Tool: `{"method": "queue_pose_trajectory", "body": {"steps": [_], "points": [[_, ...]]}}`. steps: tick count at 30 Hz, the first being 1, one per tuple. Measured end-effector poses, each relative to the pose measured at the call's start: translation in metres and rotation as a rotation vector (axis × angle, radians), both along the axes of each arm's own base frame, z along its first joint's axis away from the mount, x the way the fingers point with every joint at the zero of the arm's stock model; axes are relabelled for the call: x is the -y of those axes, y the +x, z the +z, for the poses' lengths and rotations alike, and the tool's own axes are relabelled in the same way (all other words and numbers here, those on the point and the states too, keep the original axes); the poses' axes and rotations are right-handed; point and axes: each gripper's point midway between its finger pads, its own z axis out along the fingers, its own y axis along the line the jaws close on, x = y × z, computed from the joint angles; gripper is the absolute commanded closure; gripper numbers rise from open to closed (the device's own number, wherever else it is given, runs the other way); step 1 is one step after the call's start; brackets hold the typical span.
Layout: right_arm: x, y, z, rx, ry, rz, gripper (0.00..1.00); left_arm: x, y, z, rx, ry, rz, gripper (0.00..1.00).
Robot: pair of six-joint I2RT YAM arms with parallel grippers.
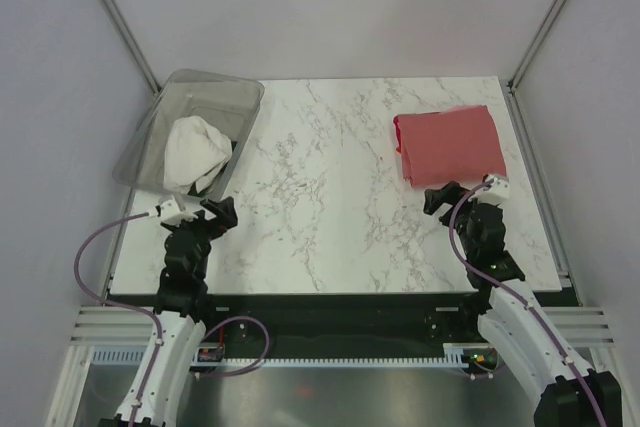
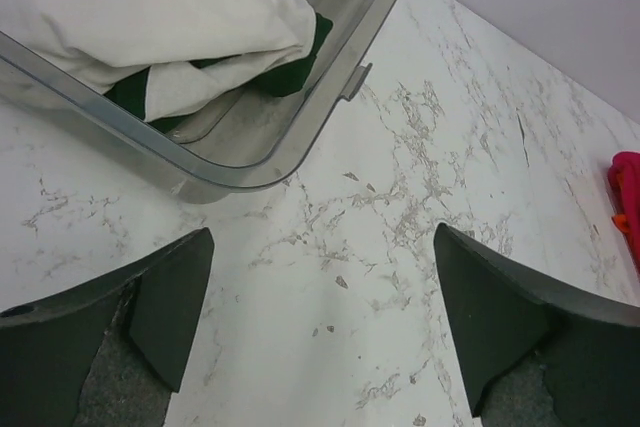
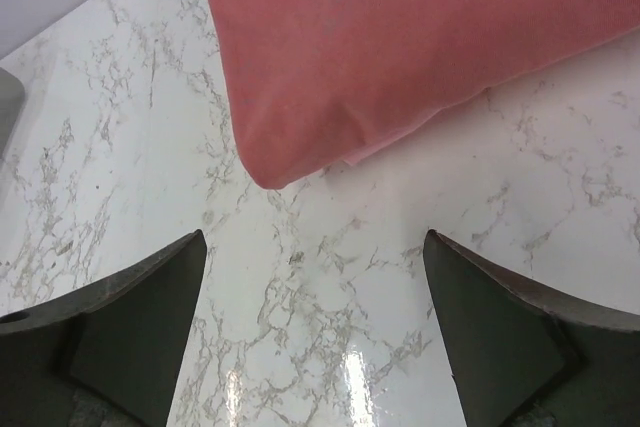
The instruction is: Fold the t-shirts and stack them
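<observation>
The robot's left gripper will next move outward over the bin's near rim and down onto the near part of the cream-white t-shirt (image 1: 193, 150), because the t-shirt lies bunched inside the bin.
The cream-white t-shirt (image 1: 193, 150) with dark green sleeves lies bunched in the clear grey bin (image 1: 232, 89) at the back left; it also shows in the left wrist view (image 2: 150, 7). The coral-red t-shirt (image 1: 450, 143) lies folded flat on the table at the back right, also in the right wrist view (image 3: 420, 37). My left gripper (image 1: 222, 213) is open and empty over bare table just in front of the bin (image 2: 330, 97). My right gripper (image 1: 440, 197) is open and empty just in front of the red shirt's near corner.
The marble table (image 1: 330, 207) has a metal frame post at each back corner (image 1: 120, 22). The bin takes the back left corner. A strip of the red shirt (image 2: 628, 197) shows at the right edge of the left wrist view.
</observation>
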Motion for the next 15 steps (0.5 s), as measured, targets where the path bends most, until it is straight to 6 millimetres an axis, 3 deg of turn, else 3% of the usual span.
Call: {"method": "queue_pose_trajectory", "body": {"steps": [5, 8, 12, 15], "points": [[0.0, -0.002, -0.003, 0.008, 0.015, -0.005, 0.02, 0.004, 0.005, 0.008, -0.06, -0.05, 0.001, 0.08], [0.0, -0.002, -0.005, 0.004, 0.015, -0.004, 0.02, 0.002, 0.016, 0.037, -0.105, -0.108, 0.047, 0.05], [-0.002, -0.001, -0.004, 0.017, 0.021, 0.004, 0.02, -0.004, 0.052, 0.091, -0.116, -0.149, 0.118, 0.0], [-0.002, -0.002, -0.007, 0.014, 0.021, 0.006, 0.02, -0.019, 0.089, 0.116, -0.166, -0.147, 0.202, 0.0]]}}
